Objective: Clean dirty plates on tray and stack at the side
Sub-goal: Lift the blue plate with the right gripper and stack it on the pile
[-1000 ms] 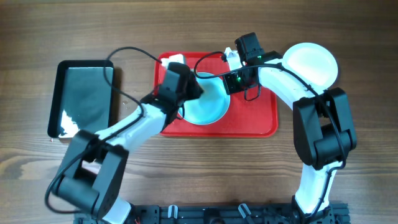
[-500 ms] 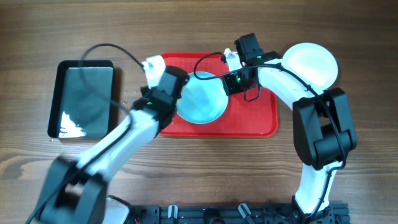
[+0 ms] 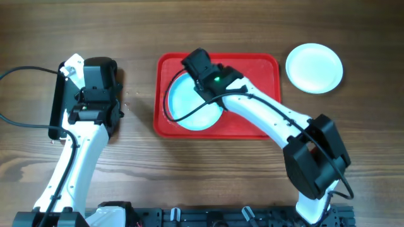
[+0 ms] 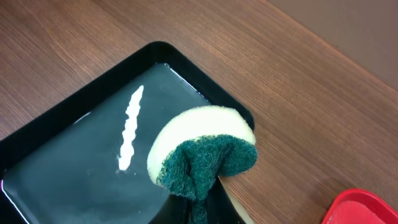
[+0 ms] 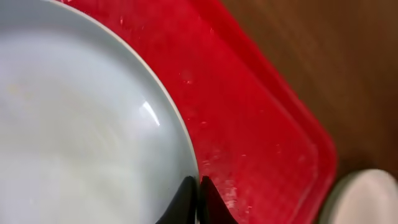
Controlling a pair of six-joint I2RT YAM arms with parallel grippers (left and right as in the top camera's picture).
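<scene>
The aqua plate in my right gripper should next rise toward the white plate (image 3: 314,67), then go down for release at the red tray's other end (image 3: 257,73), which is empty.
A pale aqua plate (image 3: 189,107) lies in the left part of the red tray (image 3: 252,120). My right gripper (image 3: 201,81) reaches over it from the right and is shut on its rim. The right wrist view shows the fingertips (image 5: 198,186) pinching the plate (image 5: 74,124) edge above the tray (image 5: 255,130). The white plate (image 3: 314,67) rests on the table to the right of the tray. My left gripper (image 3: 95,85) is over the black tray, shut (image 4: 199,196) on a green and yellow sponge (image 4: 202,146). A second aqua plate is not in view.
The smaller black tray (image 3: 60,104) sits at the far left, wet, with a white streak of reflected light (image 4: 130,127) on it. The red tray's corner shows in the left wrist view (image 4: 360,208). The white plate's edge shows in the right wrist view (image 5: 367,199).
My left arm swung from the aqua plate out to the black tray with the sponge. My right gripper moved from the plate's right side to its upper rim, and the plate shifted left.
</scene>
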